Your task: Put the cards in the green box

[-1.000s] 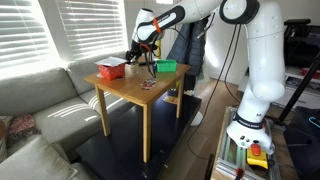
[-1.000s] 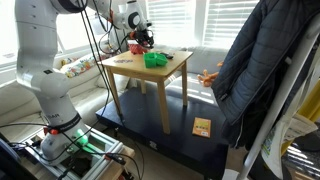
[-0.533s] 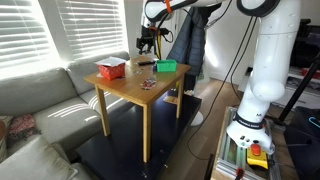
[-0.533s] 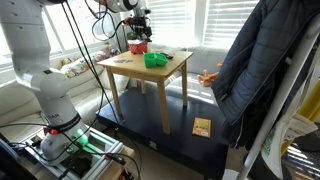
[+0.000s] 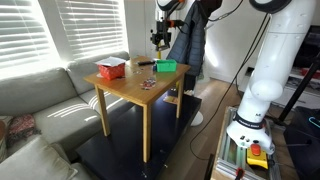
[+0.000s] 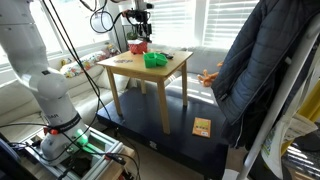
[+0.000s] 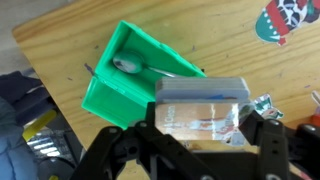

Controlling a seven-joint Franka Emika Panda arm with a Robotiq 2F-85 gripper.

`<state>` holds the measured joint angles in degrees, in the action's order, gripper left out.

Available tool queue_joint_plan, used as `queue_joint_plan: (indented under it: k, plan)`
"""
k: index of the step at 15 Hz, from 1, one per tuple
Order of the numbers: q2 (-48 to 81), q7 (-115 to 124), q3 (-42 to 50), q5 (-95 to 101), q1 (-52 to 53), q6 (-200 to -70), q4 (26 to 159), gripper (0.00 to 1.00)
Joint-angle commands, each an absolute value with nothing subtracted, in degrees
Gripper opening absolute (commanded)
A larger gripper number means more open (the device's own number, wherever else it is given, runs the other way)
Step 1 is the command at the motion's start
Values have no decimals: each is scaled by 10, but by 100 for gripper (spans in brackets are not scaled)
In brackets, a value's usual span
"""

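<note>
Next, my gripper moves to the left in the wrist view, turns and lowers into the green box to release the deck, since the box lies crooked below.
My gripper (image 7: 201, 132) is shut on a deck of cards in a clear case (image 7: 200, 100). It hangs high above the wooden table in both exterior views (image 5: 160, 38) (image 6: 140, 22). The green box (image 7: 105, 95) lies above and to the left of the held cards in the wrist view, with a small metal spoon-like thing (image 7: 128, 65) inside. In both exterior views the green box (image 5: 166, 66) (image 6: 156, 60) sits on the table just below the gripper.
A red box with white contents (image 5: 111, 69) (image 6: 137, 46) stands at another table corner. A small colourful item (image 5: 148, 84) (image 7: 290, 18) lies on the tabletop (image 5: 140, 97). A grey couch (image 5: 40, 100) is beside the table. A dark jacket (image 6: 250, 70) hangs nearby.
My gripper has risen from near the red box and moved across toward the green box, carrying the cards with it.
</note>
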<state>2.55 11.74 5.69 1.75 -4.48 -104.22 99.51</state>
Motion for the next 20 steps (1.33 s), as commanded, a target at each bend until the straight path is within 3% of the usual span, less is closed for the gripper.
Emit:
queue_joint_plan:
  k: [1, 20]
  plan:
    - [-12, 144, 65, -5, -58, -1018, 1046, 53]
    - [64, 256, 96, -139, -89, -1151, 1099, 53]
